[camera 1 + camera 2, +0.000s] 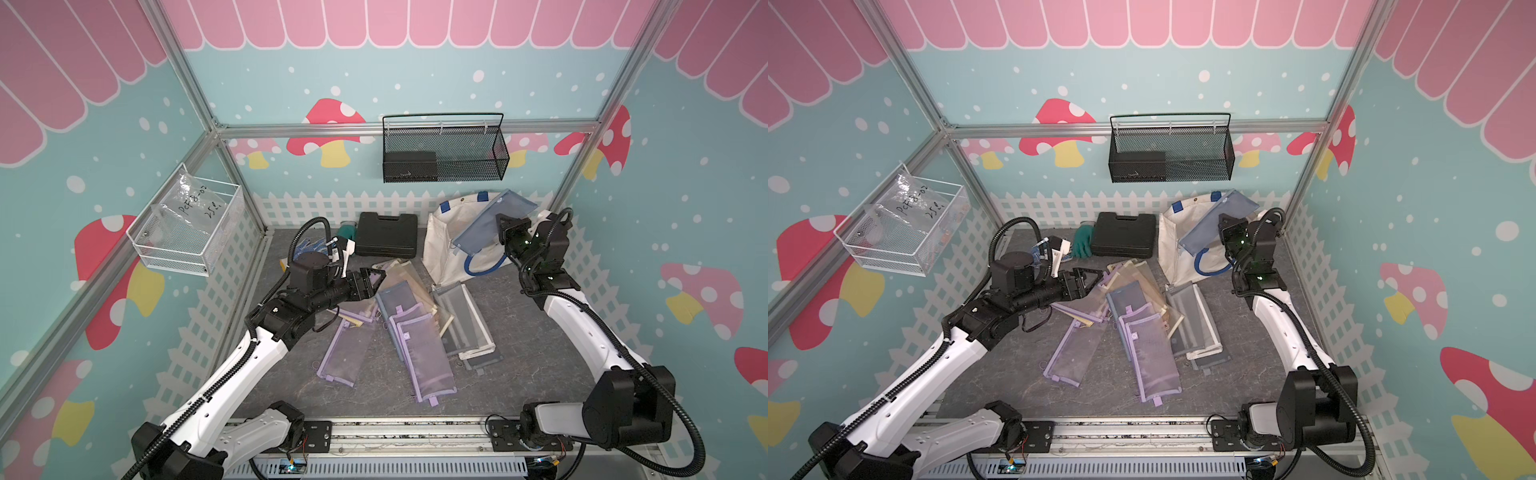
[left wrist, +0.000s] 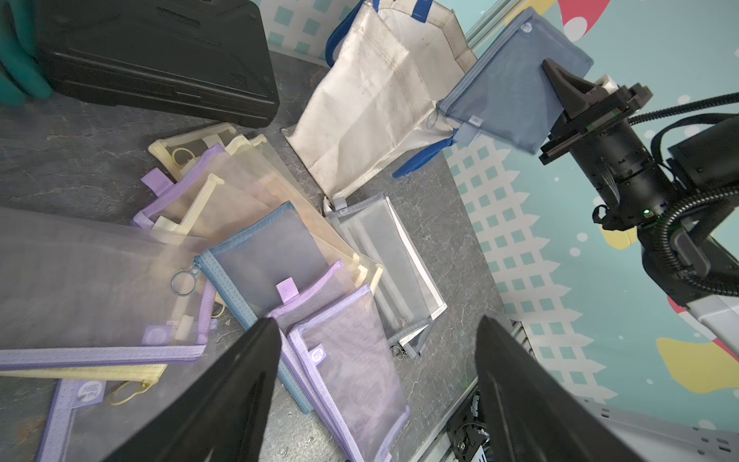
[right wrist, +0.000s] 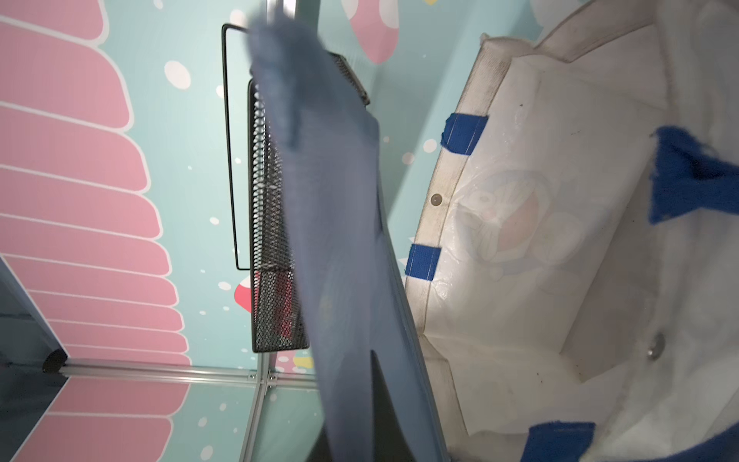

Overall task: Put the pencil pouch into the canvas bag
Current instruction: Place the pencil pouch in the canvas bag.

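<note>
The pouch hangs tilted with its lower end over the bag's opening (image 1: 457, 220) (image 3: 542, 254). So the right gripper moves outward over that opening next and releases the pouch's upper edge.
A blue mesh pencil pouch (image 1: 484, 227) (image 1: 1207, 226) (image 2: 514, 100) hangs tilted over the mouth of the canvas bag (image 1: 445, 249) (image 1: 1172, 249) (image 2: 372, 108), a cream tote with blue handles lying at the back right. My right gripper (image 1: 503, 223) (image 1: 1225, 223) (image 3: 372, 360) is shut on the pouch's upper edge. In the right wrist view the pouch (image 3: 332, 224) drapes beside the bag's open inside (image 3: 540, 260). My left gripper (image 1: 376, 276) (image 1: 1094, 276) (image 2: 376, 320) is open and holds nothing, hovering over the left side of a pile of pouches.
Several purple, yellow, blue and grey mesh pouches (image 1: 407, 324) (image 2: 280, 256) lie piled mid-table. A black hard case (image 1: 386, 235) and a green glove (image 1: 347, 232) sit at the back. A black mesh basket (image 1: 444, 153) and a white wire basket (image 1: 189, 232) hang on the walls.
</note>
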You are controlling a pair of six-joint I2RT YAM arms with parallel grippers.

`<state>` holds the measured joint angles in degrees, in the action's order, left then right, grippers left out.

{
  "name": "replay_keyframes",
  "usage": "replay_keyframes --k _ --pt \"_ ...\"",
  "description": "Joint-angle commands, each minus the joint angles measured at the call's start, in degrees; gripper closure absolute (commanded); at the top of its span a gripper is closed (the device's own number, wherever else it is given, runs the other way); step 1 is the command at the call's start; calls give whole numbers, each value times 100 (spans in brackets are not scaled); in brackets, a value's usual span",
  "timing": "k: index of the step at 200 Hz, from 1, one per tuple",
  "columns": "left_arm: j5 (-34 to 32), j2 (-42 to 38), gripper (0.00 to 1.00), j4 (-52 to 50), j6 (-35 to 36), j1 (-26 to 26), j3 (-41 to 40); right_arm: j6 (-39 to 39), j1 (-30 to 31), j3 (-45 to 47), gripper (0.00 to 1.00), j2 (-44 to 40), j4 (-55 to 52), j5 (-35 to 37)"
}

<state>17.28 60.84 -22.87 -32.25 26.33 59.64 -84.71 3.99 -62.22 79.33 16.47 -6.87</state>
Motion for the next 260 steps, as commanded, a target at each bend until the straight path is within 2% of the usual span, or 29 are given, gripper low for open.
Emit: replay_keyframes --k 1,41,67,108,124,164,203,220,241,260 --pt "-141 -125 22 -231 192 -22 -69 -311 -82 -178 100 210 212 366" --pt "-293 -233 22 -369 311 -23 -70 -127 -122 -669 100 841 124 189" --pt "-443 -359 22 -415 337 -22 -158 -138 -169 -603 100 956 199 311" --pt "-569 -416 22 -486 390 -22 -255 86 -230 -959 99 1329 -175 -110" --pt "-777 -366 22 -637 438 -22 -199 153 -223 -997 91 1367 -327 -172" --pt "-1730 -17 22 -1539 462 -40 16 659 -223 -1382 61 1419 -1033 -224" --pt "-1703 29 19 -1737 353 -75 -144 1258 -230 -1942 31 1424 -1654 -192" --pt "-1567 67 19 -1731 325 -75 -223 1518 -223 -2067 27 1347 -1846 -182" --pt "-1238 147 19 -1748 258 -84 -307 1963 -208 -2117 26 1150 -2131 -267" --pt "-851 218 17 -1716 77 -154 -521 2854 -140 -2124 26 897 -2577 -432"
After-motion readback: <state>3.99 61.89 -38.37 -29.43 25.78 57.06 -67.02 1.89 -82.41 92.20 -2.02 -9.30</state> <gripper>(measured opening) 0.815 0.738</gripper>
